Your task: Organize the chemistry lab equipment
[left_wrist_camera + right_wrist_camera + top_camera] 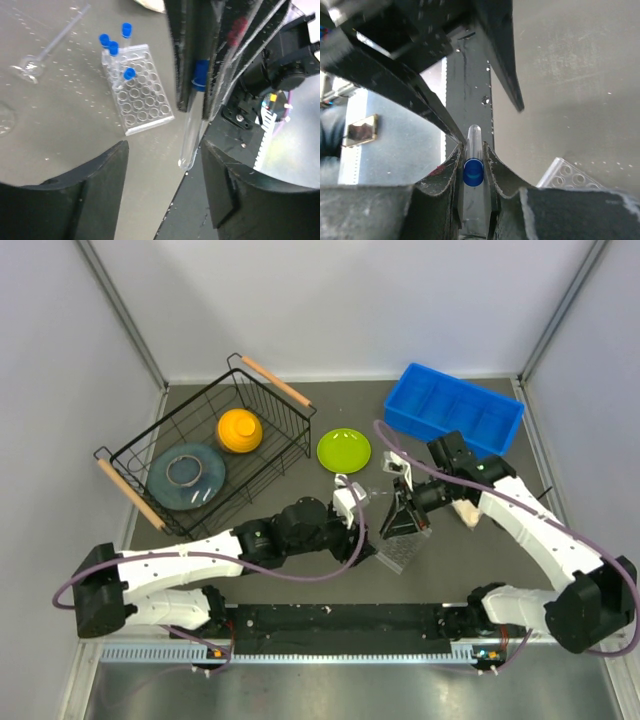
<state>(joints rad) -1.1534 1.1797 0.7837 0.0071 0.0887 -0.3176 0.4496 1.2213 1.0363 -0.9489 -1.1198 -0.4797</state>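
Note:
My right gripper lowers the tube into an open hole in the rack's far rows next and releases it there, since matching blue-capped tubes stand alongside.
A clear blue-capped tube (474,142) stands between the fingers of my right gripper (473,150), which is shut on it just below the blue cap (473,172). In the left wrist view the same tube (191,127) hangs down from those dark fingers (182,60). Its rounded tip sits between the jaws of my left gripper (164,150), which are open and apart from it. The clear grid rack (142,95) lies flat on the table to the left, with several blue-capped tubes (129,74) in its far rows. From above, both grippers meet over the rack (400,552).
A clear stemmed glass piece (31,67) lies left of the rack. A wire basket (262,405) at the back left holds an orange dome (240,430) and a teal dish (187,475). A lime-green plate (343,449) and a blue bin (455,410) lie behind the grippers.

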